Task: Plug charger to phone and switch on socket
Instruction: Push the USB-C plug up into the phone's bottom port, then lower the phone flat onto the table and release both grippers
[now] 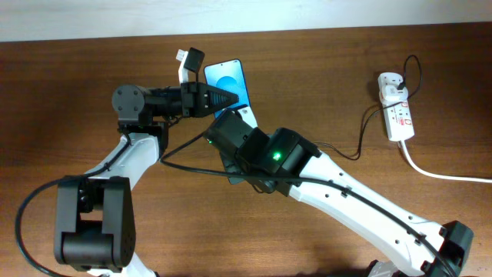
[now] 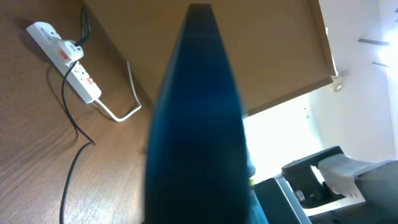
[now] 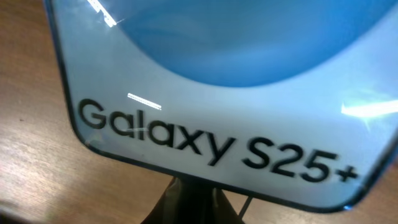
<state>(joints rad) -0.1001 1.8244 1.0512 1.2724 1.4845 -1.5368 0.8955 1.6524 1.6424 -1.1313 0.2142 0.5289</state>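
My left gripper is holding the phone (image 1: 231, 77) tilted in the air, and the tabletop lies below. Next, my left gripper needs to lower it, turn it flat and release it there.
The phone (image 1: 231, 77) has a bright blue screen and is held tilted above the table. My left gripper (image 1: 224, 98) is shut on its side; in the left wrist view the phone (image 2: 196, 124) shows edge-on and fills the jaws. In the right wrist view the phone (image 3: 217, 81) reads "Galaxy S25+". My right gripper (image 3: 217, 196) sits right at the phone's bottom edge, fingers together on the charger's plug, with the thin cable (image 3: 245, 205) trailing beside it. It also shows overhead (image 1: 229, 121). The black charger cable (image 1: 361, 135) leads from the white adapter (image 1: 390, 86) in the socket (image 1: 400, 119).
The socket (image 2: 78, 68) lies at the table's far right, its thick white cord (image 1: 442, 173) running off the right edge. The black cable (image 2: 71, 118) loops over the table between the socket and the right arm. A small white and black piece (image 1: 187, 61) shows left of the phone.
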